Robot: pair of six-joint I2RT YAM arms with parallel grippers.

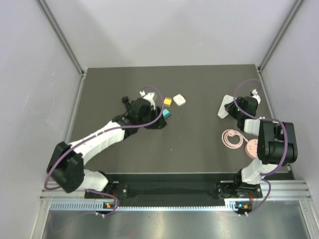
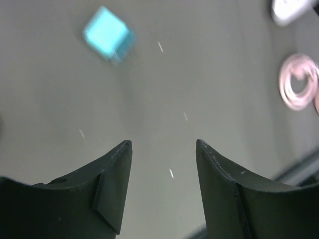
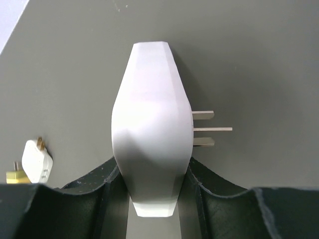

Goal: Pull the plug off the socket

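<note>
I will next move the socket outward with my right gripper to the bare table near the table's far edge (image 1: 232,79) and let it go, since the teal plug is already apart.
The teal plug (image 1: 166,114) lies on the dark table, apart from the socket. In the left wrist view the teal plug (image 2: 107,35) is blurred, up and to the left of my left gripper (image 2: 164,144), which is open with only bare table between its fingers. My left gripper (image 1: 160,121) sits just beside the teal plug in the top view. The white socket (image 3: 149,124) stands on edge with metal prongs (image 3: 209,128) sticking out to the right. My right gripper (image 3: 152,169) is shut on the socket's lower end, at the table's right side (image 1: 230,109).
A yellow plug (image 1: 168,101) and a white plug (image 1: 179,101) lie just behind the teal plug. A pink coiled cable (image 1: 232,138) and a pink disc (image 1: 251,148) lie near the right arm's base. The table's right edge runs close to the right gripper.
</note>
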